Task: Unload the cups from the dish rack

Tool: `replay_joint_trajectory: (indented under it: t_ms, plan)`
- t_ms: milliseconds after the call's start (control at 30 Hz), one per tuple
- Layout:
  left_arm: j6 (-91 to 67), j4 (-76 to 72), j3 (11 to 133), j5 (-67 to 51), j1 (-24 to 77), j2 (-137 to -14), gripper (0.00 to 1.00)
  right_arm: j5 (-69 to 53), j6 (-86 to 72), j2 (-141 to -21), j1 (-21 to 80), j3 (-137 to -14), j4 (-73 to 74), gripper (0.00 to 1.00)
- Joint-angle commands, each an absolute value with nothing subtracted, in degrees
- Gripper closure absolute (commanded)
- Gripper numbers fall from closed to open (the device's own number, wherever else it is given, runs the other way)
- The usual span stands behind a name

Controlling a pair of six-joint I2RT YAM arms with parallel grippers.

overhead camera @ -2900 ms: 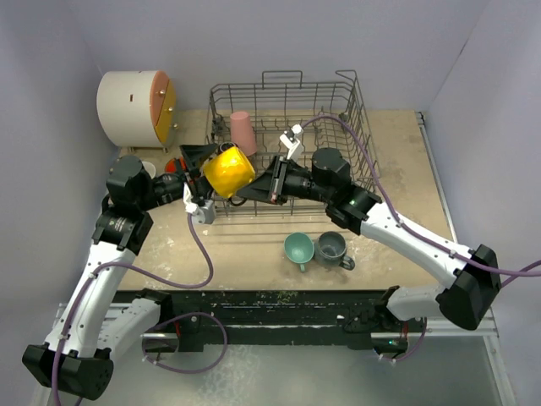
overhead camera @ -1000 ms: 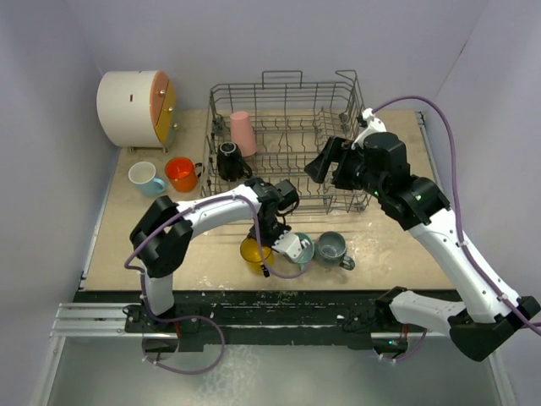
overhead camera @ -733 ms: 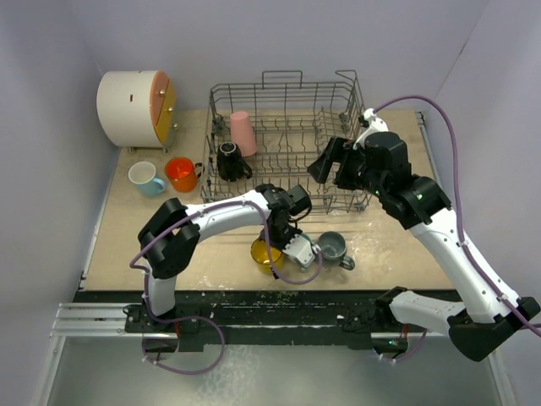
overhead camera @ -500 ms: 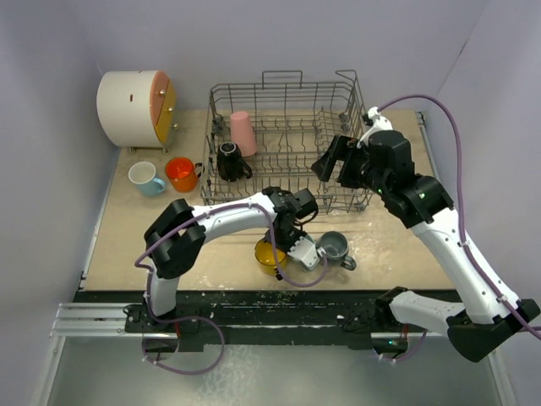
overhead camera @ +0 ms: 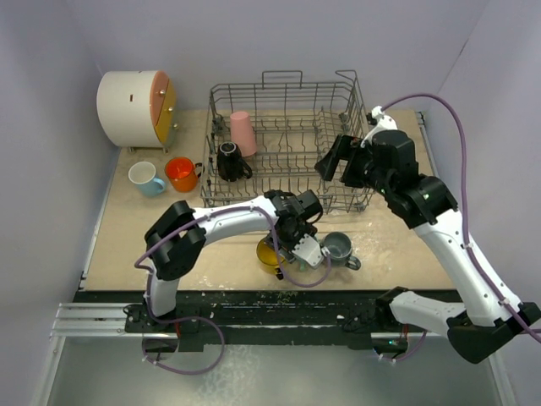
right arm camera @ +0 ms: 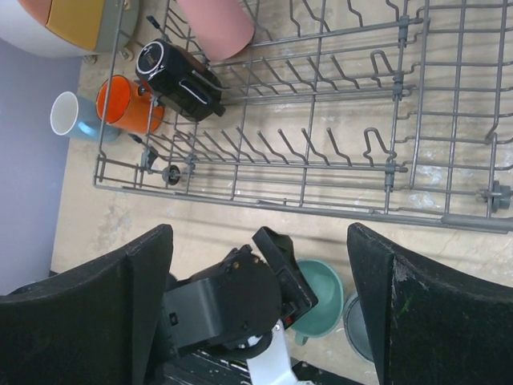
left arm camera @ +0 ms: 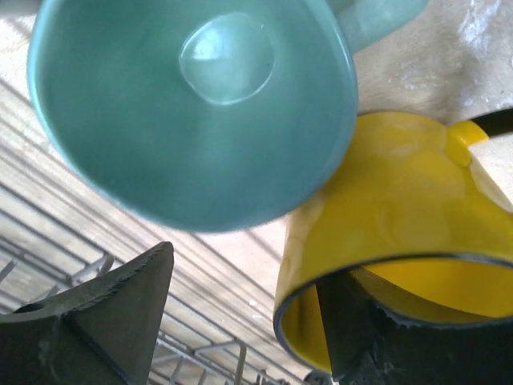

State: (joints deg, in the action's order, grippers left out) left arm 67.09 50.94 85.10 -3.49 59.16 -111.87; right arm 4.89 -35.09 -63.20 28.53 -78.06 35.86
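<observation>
The black cup's handle (overhead camera: 247, 171) (right arm camera: 210, 95) sticks out on my right gripper's side, so I need to move that gripper to the left in the top view and down onto the handle next.
The yellow cup (overhead camera: 267, 252) stands on the table in front of the dish rack (overhead camera: 359, 144), touching the teal cup (left arm camera: 192, 104). My left gripper (left arm camera: 248, 273) is open: one finger (left arm camera: 361, 337) is inside the yellow cup and the other (left arm camera: 104, 321) stands apart from its wall. The grey cup (overhead camera: 336, 247) sits just to the right. In the rack are a pink cup (overhead camera: 243, 133) and a black cup (overhead camera: 228, 161). My right gripper (right arm camera: 258, 241) hangs open and empty above the rack's front right part.
An orange cup (overhead camera: 180, 173) and a light blue cup (overhead camera: 145, 178) stand on the table left of the rack. A white round cabinet (overhead camera: 131, 106) with an orange-yellow front sits at the back left. The left arm stretches across the table's front.
My left gripper carried the yellow cup rightward against the teal cup, then opened and let it go. The right gripper opened wide and moved well to the right above the rack.
</observation>
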Motion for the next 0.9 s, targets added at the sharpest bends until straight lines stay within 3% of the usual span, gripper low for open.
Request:
replay_joint_trajectory:
  t_ms: [0,67,167,467,633,867]
  plan:
    - [67.37,52.05,84.71,-0.26,59.32,-103.51,0.25,5.94,-32.01,-65.48,28.22,-82.33,34.25,0.08]
    - [67.24,55.26,85.23,-0.28,58.85,-100.09,0.06,5.98,-30.81,-67.83,28.30,-83.94,33.28,0.07]
    - [67.14,60.04,86.58,-0.89,57.20,-94.67,0.00,5.36,-28.53,-73.26,28.26,-87.60,32.26,0.05]
    - [65.09,71.16,90.23,-7.94,41.77,-78.82,0.01,0.42,-17.79,-96.34,29.67,-102.86,29.48,0.11]
    - [61.28,57.95,83.86,-12.95,26.14,-72.22,0.01,-2.13,-11.30,-109.69,34.04,-113.69,33.83,0.14]
    - [48.30,43.12,82.62,-26.70,4.30,-73.14,0.01,-4.44,-8.74,-120.85,36.46,-121.78,37.03,0.21]
